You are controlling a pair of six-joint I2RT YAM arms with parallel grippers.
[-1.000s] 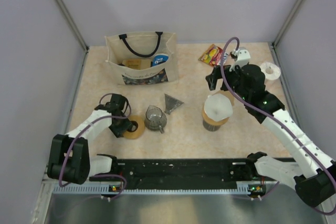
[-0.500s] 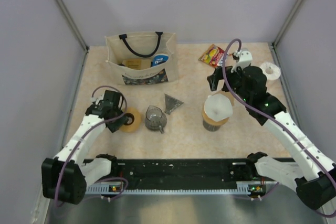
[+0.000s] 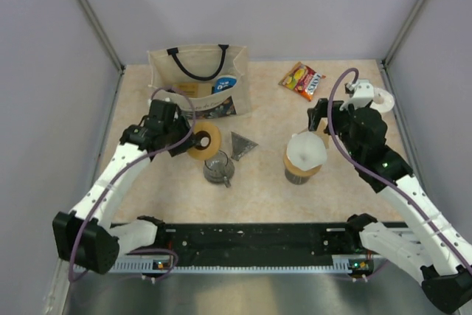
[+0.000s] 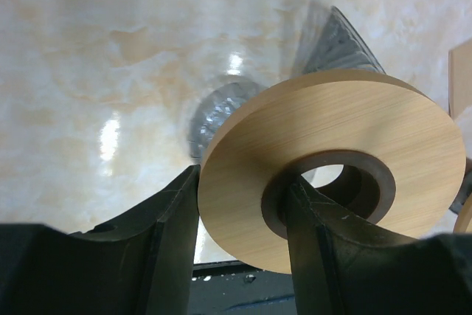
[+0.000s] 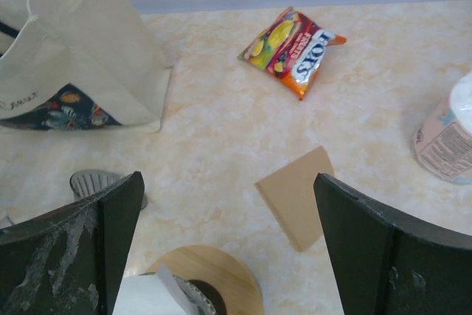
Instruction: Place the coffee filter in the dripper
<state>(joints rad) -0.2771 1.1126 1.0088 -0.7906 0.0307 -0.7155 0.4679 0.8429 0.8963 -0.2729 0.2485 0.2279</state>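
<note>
The cup stands below my left gripper, to its right in the top view, so I need to move this gripper back, across and down to let go of the dripper's ring on the glass cup (image 3: 219, 168) (image 4: 221, 113).
My left gripper (image 3: 193, 140) is shut on the dripper's flat tan ring (image 3: 203, 140) with its dark centre hole. It holds the ring off the table, one finger through the hole and one on the outer rim, as the left wrist view (image 4: 324, 175) shows. The dark grey ribbed cone (image 3: 242, 144) lies apart on the table, just right of the ring. A tan square piece lies flat under my open, empty right gripper (image 5: 228, 182). In the top view the right gripper (image 3: 316, 114) hovers behind the white cone.
A clear glass cup (image 3: 217, 167) stands below the held ring. A white translucent cone (image 3: 305, 150) sits on a second tan ring. A canvas tote bag (image 3: 198, 82), a snack packet (image 3: 302, 79) and a white labelled container (image 3: 382, 97) stand at the back.
My left gripper has lifted the tan ring from the front left of the table and carried it back and right, to above the glass cup. My right arm has drifted slightly right.
</note>
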